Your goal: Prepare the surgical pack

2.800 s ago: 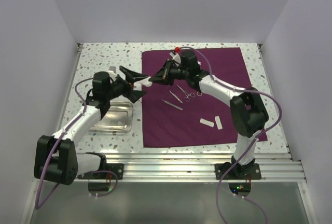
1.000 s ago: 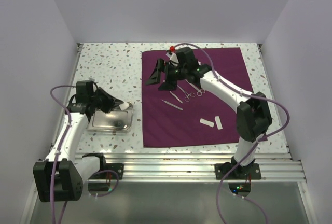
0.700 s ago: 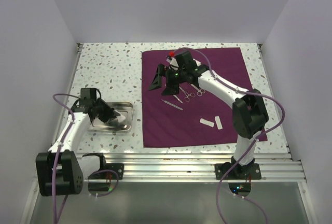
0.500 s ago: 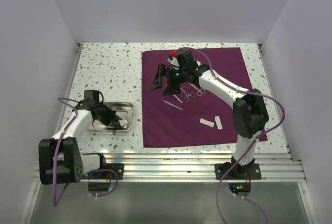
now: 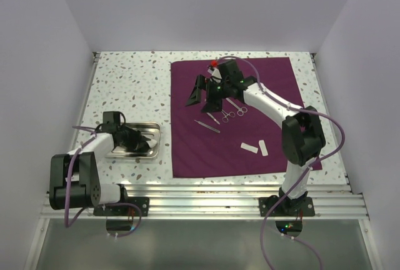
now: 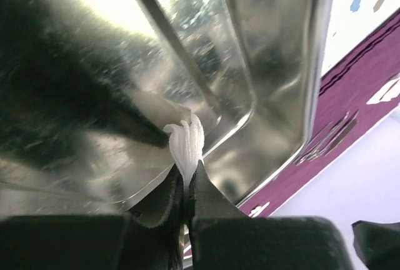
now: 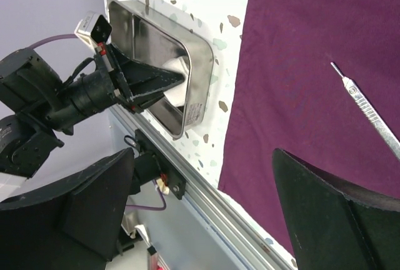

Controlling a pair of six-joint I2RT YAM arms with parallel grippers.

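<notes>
My left gripper stays low at the tray's cloth-side end [image 5: 152,143] next and opens its fingers to release the folded gauze, since it is already inside the tray's sides.
The dark-purple cloth [image 5: 250,95] lies flat on the table's right half. On it lie thin silver scissors [image 5: 230,113], tweezers [image 5: 207,125] and two white gauze squares [image 5: 250,148]. The steel tray [image 5: 152,147] sits left of the cloth. My left gripper [image 5: 136,143] is low inside the tray [image 6: 281,64], shut on a folded white gauze [image 6: 186,142]. The right wrist view shows the same: tray [image 7: 203,54], left gripper [image 7: 147,82] and gauze [image 7: 175,69]. My right gripper [image 5: 205,92] hovers open over the cloth's far left part, holding nothing. A silver tool [image 7: 365,107] lies on the cloth [image 7: 300,64].
The speckled table [image 5: 131,82] is walled at the back and both sides. An aluminium rail [image 5: 206,194] carrying both arm bases runs along the near edge. The left arm is folded tight by the left wall, its purple cable [image 5: 84,127] looping beside it.
The left arm has pulled back toward its base and brought its gripper, now shut on the gauze, lower into the tray. The right gripper has drifted slightly right and opened.
</notes>
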